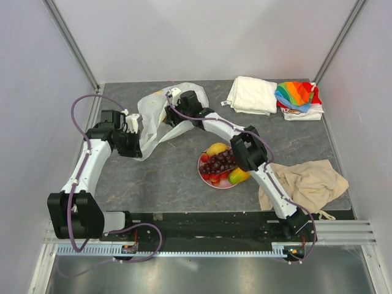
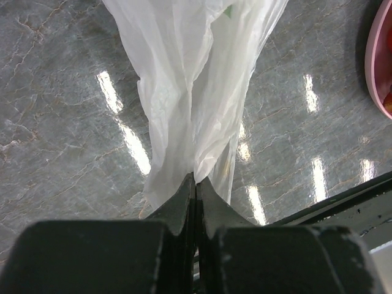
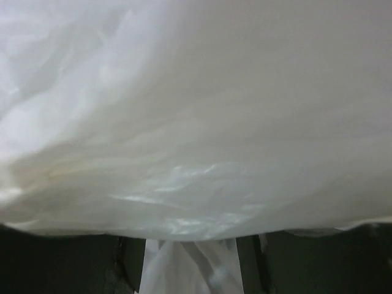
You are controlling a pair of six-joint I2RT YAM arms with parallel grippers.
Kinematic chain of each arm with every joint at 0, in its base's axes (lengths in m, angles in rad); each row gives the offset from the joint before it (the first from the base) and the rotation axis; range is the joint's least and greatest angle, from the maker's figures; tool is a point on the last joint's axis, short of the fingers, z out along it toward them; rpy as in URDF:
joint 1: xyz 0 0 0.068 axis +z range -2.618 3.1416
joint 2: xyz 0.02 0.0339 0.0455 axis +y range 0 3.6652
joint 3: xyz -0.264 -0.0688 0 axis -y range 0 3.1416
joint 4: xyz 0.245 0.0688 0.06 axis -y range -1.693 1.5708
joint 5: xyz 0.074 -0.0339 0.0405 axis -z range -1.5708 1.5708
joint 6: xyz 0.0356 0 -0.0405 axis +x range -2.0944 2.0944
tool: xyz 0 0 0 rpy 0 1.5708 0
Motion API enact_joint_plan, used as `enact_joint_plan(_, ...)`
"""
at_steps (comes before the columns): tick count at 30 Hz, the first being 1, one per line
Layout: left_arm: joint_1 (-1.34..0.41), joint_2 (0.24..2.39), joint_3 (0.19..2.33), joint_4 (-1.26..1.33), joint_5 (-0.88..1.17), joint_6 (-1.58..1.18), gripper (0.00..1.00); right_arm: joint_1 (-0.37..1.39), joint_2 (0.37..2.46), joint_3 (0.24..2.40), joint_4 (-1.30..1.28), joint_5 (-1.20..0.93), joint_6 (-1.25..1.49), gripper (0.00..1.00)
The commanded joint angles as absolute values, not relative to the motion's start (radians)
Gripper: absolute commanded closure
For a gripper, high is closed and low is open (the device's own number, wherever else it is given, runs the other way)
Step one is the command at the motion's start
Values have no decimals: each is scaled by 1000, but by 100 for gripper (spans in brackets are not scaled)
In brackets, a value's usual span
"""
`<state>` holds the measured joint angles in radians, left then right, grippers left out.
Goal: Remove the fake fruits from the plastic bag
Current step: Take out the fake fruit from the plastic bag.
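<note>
My right gripper will leave the bag, come back and release beside the large yellow fruit, as the plate (image 1: 200, 172) of piled fruits lies to its right in the top view.
The thin white plastic bag (image 1: 156, 119) lies crumpled at the back left of the table. My left gripper (image 1: 136, 124) is shut on one end of it, and the left wrist view shows the plastic (image 2: 196, 73) pinched at the closed tips (image 2: 196, 179). My right gripper (image 1: 174, 105) is at the bag's far side. In the right wrist view the bag (image 3: 196, 122) drapes over it, hiding the fingertips; the fingers (image 3: 128, 263) stand apart with a strip of plastic between. The fake fruits (image 1: 220, 162) (lemon, grapes, red pieces, mango) are piled on a pink plate (image 1: 200, 172).
A folded white cloth (image 1: 252, 95) and a rainbow cloth (image 1: 296, 95) lie at the back right. A beige cloth (image 1: 309, 182) lies at the front right by the right arm. The plate's rim shows at the right edge of the left wrist view (image 2: 375, 61).
</note>
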<state>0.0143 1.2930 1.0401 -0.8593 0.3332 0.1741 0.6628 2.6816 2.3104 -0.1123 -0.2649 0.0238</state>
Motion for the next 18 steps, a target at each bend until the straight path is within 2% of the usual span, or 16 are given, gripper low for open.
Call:
enact_joint_plan(1, 11, 1281, 1064, -839, 339, 137, 99, 654, 2507, 2241, -121, -348, 31, 68)
enact_joint_plan(6, 11, 1288, 1111, -808, 330, 101, 98, 644, 2242, 1976, -140, -408, -43, 67)
enact_joint_plan(10, 12, 1310, 1169, -788, 310, 71, 98, 644, 2114, 1826, -227, -468, -78, 66)
enact_joint_plan(18, 11, 1336, 1278, -776, 310, 58, 99, 646, 1947, 1680, -339, -587, -126, 67)
